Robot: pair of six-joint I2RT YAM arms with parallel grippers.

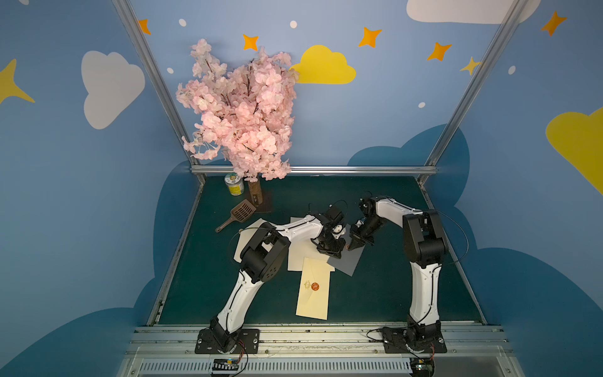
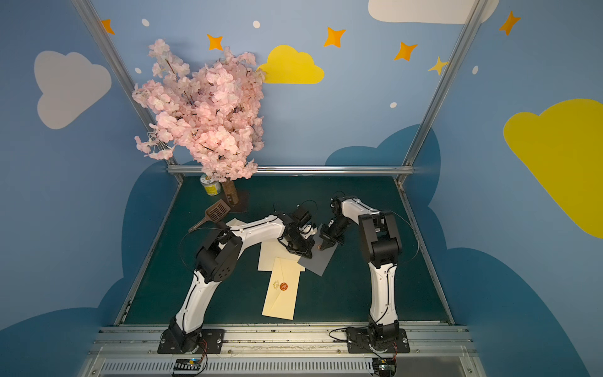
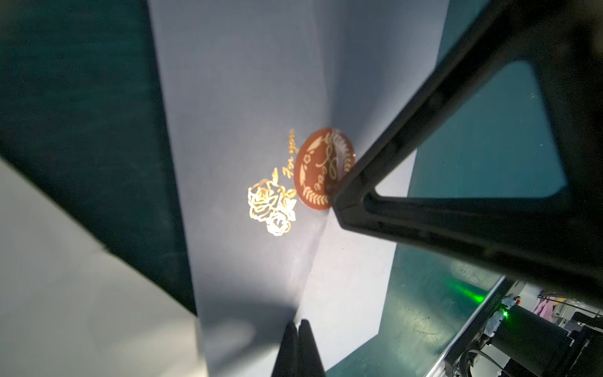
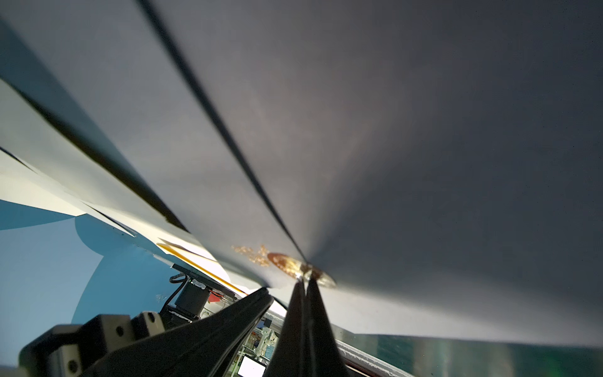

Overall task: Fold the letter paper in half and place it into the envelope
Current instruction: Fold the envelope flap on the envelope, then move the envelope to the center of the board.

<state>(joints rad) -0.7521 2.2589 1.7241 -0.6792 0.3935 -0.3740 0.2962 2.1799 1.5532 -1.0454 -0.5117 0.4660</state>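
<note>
My right gripper draws the envelope outward toward the nearer side bar next, onto bare tabletop clear of the letter paper [image 1: 295, 258], and releases the envelope's flap.
A grey envelope [image 1: 351, 265] [image 2: 319, 265] with a red-brown wax seal [image 3: 321, 169] and a gold rose print lies mid-table. Its flap stands slightly raised. My right gripper [image 1: 348, 248] [image 4: 305, 280] is shut on the flap's tip at the seal [image 4: 290, 262]. My left gripper [image 1: 338, 256] [image 3: 298, 324] is shut, its tips resting on the grey envelope at a flap crease, with nothing seen between them. Cream letter paper [image 1: 295, 258] [image 2: 268, 258] lies flat beside it, partly under a cream sealed envelope [image 1: 314, 295] [image 2: 281, 298].
Another cream sheet [image 1: 243, 248] lies under my left arm. At the back left stand a brown slotted scoop [image 1: 242, 211], a yellow can [image 1: 234, 185] and a pink blossom tree [image 1: 241, 114]. Metal rails border the green table [image 1: 375, 293].
</note>
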